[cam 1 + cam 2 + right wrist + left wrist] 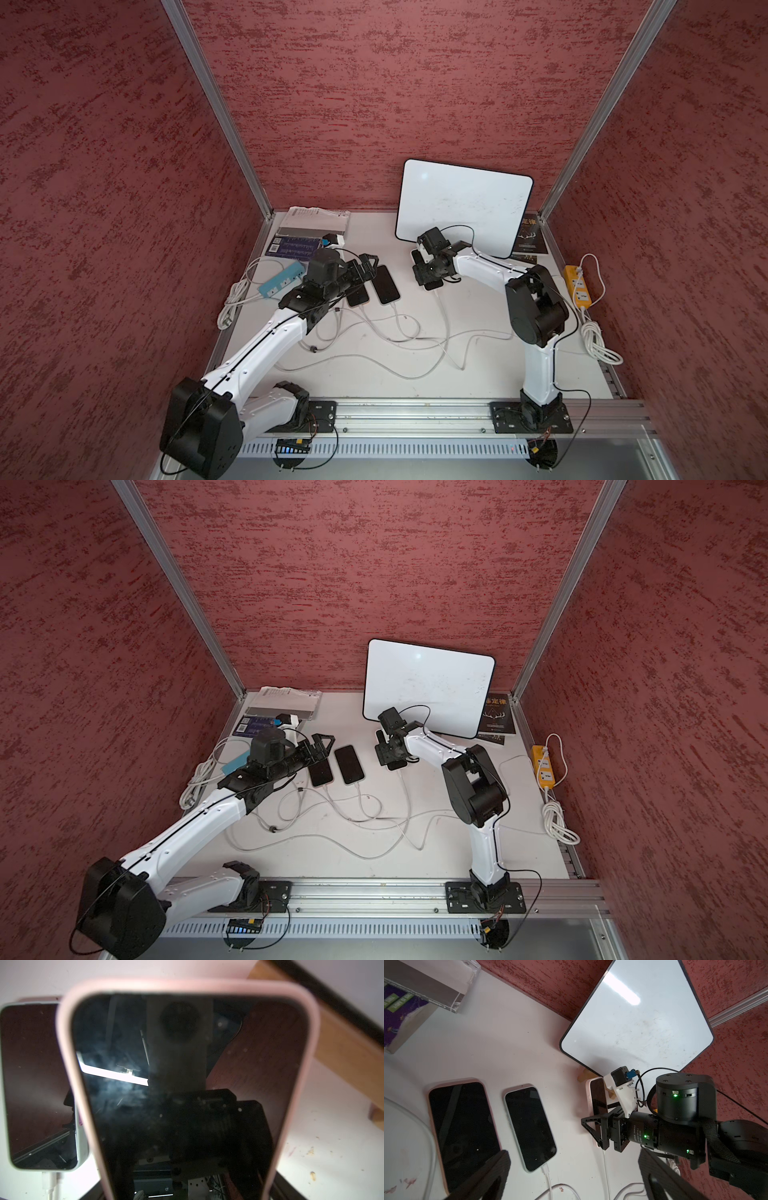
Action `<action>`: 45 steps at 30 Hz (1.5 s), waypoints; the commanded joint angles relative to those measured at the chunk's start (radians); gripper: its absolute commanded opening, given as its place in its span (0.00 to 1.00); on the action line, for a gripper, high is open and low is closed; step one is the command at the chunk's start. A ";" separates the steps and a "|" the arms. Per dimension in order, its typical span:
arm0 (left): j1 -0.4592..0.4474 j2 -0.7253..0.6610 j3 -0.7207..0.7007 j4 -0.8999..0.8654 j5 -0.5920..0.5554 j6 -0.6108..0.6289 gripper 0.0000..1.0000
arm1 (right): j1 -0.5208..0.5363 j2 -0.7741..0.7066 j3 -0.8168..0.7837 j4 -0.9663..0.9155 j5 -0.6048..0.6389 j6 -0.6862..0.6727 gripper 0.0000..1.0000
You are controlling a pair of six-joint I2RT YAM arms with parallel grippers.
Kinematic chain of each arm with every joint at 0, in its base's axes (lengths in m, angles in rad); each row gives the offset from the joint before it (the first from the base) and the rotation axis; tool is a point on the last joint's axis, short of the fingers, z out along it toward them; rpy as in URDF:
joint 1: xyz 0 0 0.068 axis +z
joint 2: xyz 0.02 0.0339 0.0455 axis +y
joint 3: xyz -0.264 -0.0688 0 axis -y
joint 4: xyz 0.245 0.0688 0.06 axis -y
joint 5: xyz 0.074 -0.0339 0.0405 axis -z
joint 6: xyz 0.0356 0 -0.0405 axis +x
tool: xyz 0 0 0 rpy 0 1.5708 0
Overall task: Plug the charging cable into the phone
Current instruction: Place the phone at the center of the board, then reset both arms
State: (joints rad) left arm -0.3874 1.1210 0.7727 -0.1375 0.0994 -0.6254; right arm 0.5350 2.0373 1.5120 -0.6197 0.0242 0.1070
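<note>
I will next lower the pink-cased phone in my right gripper onto the tabletop in front of the whiteboard and let go, because the white cable runs from its bottom edge.
A phone [187, 1084] in a pink case fills the right wrist view. My right gripper [604, 1134] is shut on its two long sides near the lower end, holding it just off the table in front of the whiteboard. A white charging cable [606, 1169] runs from the phone's bottom edge across the table [444, 316]. My left gripper [571, 1180] stands open above the table, beside two more phones lying face up. One has a peach case [463, 1132]. The other has a pale green case [529, 1128] with a white cable [548, 1176] in its bottom end.
A whiteboard [463, 208] leans on a wooden stand at the back. Books [311, 232] and a blue power strip [280, 280] lie at the back left. A yellow power strip [577, 286] sits at the right edge. Loose white cables [374, 357] loop across the middle.
</note>
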 commanded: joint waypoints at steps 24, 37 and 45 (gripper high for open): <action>0.016 -0.065 -0.104 -0.003 -0.329 0.087 1.00 | 0.006 -0.056 -0.024 0.036 0.041 0.012 0.99; -0.025 -0.068 -0.300 0.494 -0.631 0.602 1.00 | -0.131 -0.708 -0.633 0.597 0.348 0.014 0.99; 0.135 0.127 -0.391 0.892 -0.480 0.720 1.00 | -0.307 -0.697 -0.873 0.938 0.520 -0.021 0.99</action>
State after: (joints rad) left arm -0.3199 1.2079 0.3756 0.5694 -0.4278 0.0406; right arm 0.2485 1.3186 0.6243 0.1532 0.4328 0.1028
